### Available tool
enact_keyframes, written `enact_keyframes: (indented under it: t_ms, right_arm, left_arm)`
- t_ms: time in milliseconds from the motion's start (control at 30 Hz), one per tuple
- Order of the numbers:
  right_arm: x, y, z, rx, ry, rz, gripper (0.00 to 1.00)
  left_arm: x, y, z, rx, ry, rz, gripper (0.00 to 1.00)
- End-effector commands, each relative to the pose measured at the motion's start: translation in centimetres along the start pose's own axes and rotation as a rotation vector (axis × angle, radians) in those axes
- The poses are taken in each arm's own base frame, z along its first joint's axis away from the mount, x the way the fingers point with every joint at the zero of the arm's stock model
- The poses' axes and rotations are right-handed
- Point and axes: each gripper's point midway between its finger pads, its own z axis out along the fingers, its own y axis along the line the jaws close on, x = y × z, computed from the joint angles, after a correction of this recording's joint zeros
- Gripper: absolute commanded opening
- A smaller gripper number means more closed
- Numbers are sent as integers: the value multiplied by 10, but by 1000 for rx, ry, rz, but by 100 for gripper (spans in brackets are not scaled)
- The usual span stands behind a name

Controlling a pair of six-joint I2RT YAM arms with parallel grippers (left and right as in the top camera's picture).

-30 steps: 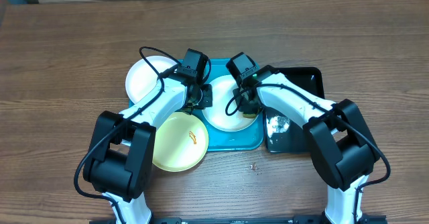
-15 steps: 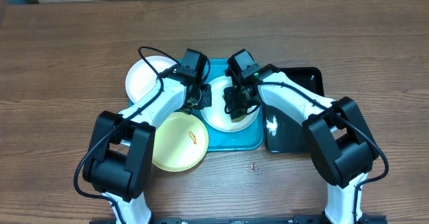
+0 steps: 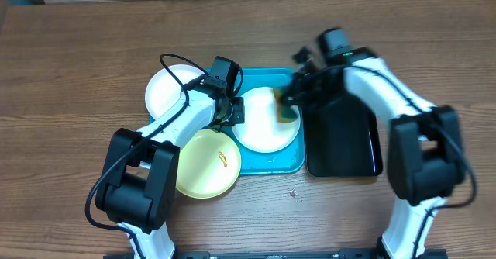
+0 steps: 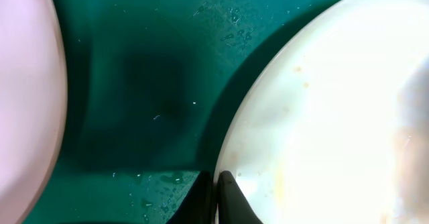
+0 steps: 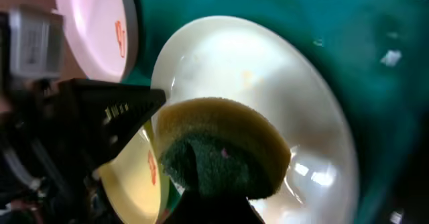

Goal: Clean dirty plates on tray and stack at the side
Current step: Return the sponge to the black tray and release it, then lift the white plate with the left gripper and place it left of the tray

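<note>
The black tray is to the right of my right gripper in the overhead view. I will swing over its bare middle (image 3: 341, 132), lower the sponge (image 3: 284, 104) and release it.
A white plate (image 3: 262, 127) lies on the turquoise tray (image 3: 271, 163). My left gripper (image 3: 232, 113) is shut on this plate's left rim; in the left wrist view its jaws (image 4: 218, 184) pinch the plate (image 4: 322, 117) at the edge above the wet tray (image 4: 147, 83). My right gripper (image 3: 291, 102) is shut on a yellow-and-green sponge (image 3: 284, 104), held at the plate's right rim. In the right wrist view the sponge (image 5: 221, 150) hangs over the plate (image 5: 268, 76). A second white plate (image 3: 165, 93) lies on the left part of the tray. The yellow-green plate (image 3: 205, 164) with an orange smear lies at the front left.
A glossy black tray (image 3: 345, 139) lies against the turquoise tray's right side, under my right arm. A small crumb-like speck (image 3: 293, 192) lies on the wooden table in front of the trays. My left arm crosses the yellow-green plate and the left white plate.
My right arm has risen, lifting the sponge above the plate. The left arm and the plates have not moved.
</note>
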Motion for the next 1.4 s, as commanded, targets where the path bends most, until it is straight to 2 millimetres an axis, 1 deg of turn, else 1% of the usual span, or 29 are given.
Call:
enact_keyframes:
  t_ms: [0,33,100,167,200,267,300,367,400,467,500,533,600,667,700,767,900,1033,1100,1133,1200,1267,1333,1367]
  right_arm:
    - [-6,14,-61,-37,-88,-98,4]
    - [-4,5,-67,-6,-86,-74,4]
    - [5,-27,-80,116,-69,12,4]
    - [18,-58,-88,241,-39,75,4]
    - [24,-71,-89,299,-22,96,4]
    - [35,-89,-88,374,6,118,4]
    - [42,-102,-83,412,16,135,4]
    - [47,-108,-74,413,19,138,4]
    - [49,-115,-68,427,13,137,4]
    - [50,-126,-66,471,2,152,4]
    - [51,-129,-65,476,-2,150,4]
    - [50,-129,-64,476,-5,148,13]
    - [49,-129,-64,470,-8,145,41]
    - [45,-122,-63,436,-16,140,58]
    - [42,-119,-65,425,-22,140,59]
    - [34,-117,-76,426,-43,148,61]
    - [12,-116,-114,429,-121,197,62]
    - [-7,-117,-165,432,-219,280,63]
    - [-11,-121,-190,436,-261,318,74]
    - [-11,-128,-205,440,-287,347,83]
    - [-5,-141,-217,442,-298,394,100]
    - [-2,-151,-225,445,-315,422,100]
    - [-1,-160,-234,448,-337,443,100]
    - [-1,-165,-240,450,-354,454,100]
  left_arm:
    - [6,-1,5,6,20,1,7]
    - [6,-1,5,6,20,1,7]
    - [6,-1,5,6,20,1,10]
    - [6,-1,5,6,20,1,15]
    - [6,-1,5,6,19,1,17]
    - [5,-1,5,7,16,1,20]
    - [5,-1,5,7,16,1,21]
    - [5,-1,5,7,16,1,22]
    - [5,-1,5,7,16,1,24]
    - [5,-2,5,8,15,1,29]
    - [4,-2,5,8,13,1,31]
    - [4,-2,5,9,12,1,34]
    - [3,-2,5,10,10,1,40]
    - [3,-2,5,11,8,1,44]
    - [3,-2,5,12,6,1,46]
    - [3,-2,5,12,7,1,50]
    - [3,-2,5,11,7,1,51]
    - [1,-3,5,14,1,1,53]
    - [1,-4,5,15,0,2,52]
    - [1,-4,5,15,0,2,51]
    - [1,-4,5,15,1,3,49]
    - [2,-5,6,15,2,5,44]
    - [2,-6,6,16,2,8,33]
    - [2,-7,6,18,0,10,24]
